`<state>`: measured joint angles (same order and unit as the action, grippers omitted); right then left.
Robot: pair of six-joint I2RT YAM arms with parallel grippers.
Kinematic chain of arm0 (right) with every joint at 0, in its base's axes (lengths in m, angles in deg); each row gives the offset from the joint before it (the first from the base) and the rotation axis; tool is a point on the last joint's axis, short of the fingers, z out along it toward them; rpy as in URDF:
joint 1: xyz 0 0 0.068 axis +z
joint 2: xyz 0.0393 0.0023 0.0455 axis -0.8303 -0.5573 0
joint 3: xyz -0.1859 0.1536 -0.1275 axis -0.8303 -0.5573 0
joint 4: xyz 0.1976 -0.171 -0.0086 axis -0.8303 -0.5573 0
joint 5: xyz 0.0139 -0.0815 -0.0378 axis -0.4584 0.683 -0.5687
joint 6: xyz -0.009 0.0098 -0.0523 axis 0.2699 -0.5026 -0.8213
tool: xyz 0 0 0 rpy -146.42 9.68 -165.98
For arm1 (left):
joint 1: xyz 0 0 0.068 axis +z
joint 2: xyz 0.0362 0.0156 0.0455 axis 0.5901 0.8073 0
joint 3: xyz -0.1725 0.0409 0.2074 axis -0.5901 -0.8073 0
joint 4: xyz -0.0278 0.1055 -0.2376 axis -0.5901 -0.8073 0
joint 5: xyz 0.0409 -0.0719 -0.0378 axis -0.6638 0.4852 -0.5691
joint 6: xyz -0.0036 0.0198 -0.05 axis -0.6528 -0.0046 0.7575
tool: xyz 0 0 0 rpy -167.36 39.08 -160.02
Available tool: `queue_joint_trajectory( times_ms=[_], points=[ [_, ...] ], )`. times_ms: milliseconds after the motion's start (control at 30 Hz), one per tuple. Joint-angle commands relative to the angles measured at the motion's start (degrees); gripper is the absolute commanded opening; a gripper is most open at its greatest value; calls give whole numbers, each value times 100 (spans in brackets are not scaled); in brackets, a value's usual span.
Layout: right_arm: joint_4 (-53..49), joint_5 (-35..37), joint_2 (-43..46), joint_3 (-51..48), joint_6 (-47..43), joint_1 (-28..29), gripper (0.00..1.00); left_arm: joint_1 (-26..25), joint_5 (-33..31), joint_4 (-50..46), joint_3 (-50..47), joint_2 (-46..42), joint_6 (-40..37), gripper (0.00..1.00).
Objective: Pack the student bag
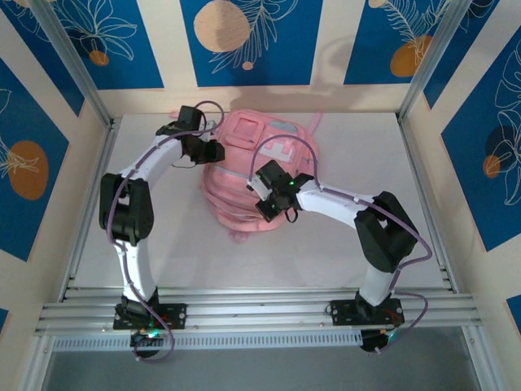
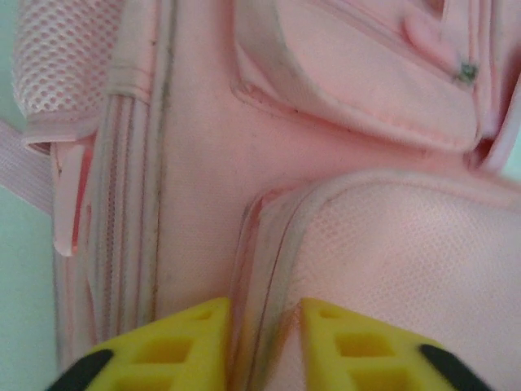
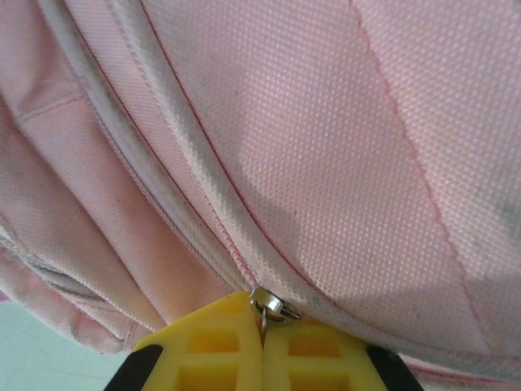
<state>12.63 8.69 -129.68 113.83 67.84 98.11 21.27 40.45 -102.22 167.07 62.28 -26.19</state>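
Observation:
The zip's pull [image 3: 273, 308] goes outward next in my right gripper and comes free there, along the zip's remaining part [image 3: 448, 366], which runs along the bag's side outward of the gripper.
The student bag [image 1: 244, 175], soft and pink, lies on the table at the middle back. My left gripper [image 1: 218, 151] is at the bag's upper left side. In the left wrist view its yellow fingers [image 2: 187, 346] stand apart on either side of a raised seam of the bag [image 2: 203, 163], so the left gripper [image 2: 264, 342] is open. My right gripper [image 1: 262, 210] rests on the bag's lower right part. In the right wrist view the right gripper [image 3: 262, 350] is shut on the metal zip pull [image 3: 273, 308] of a zip running across the bag [image 3: 326, 122].
The white table [image 1: 163, 244] is fenced by aluminium rails [image 1: 244, 314] at the front and posts at the back corners. Blue patterned walls stand close on the left, right and back. Purple cables loop above both wrists.

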Motion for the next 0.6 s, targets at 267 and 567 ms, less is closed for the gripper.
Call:
queue_joint_trajectory(
  times_ms=[267, 567],
  points=[
    [344, -470, -467, 665, 1015, 192, 0, -110, 486, 1103, -2057, -1714, 1677, 56],
    [558, -434, -425, 496, 1454, 403, 0, -789, -139, 2427, -4026, -2311, 3005, 67]
  ],
)
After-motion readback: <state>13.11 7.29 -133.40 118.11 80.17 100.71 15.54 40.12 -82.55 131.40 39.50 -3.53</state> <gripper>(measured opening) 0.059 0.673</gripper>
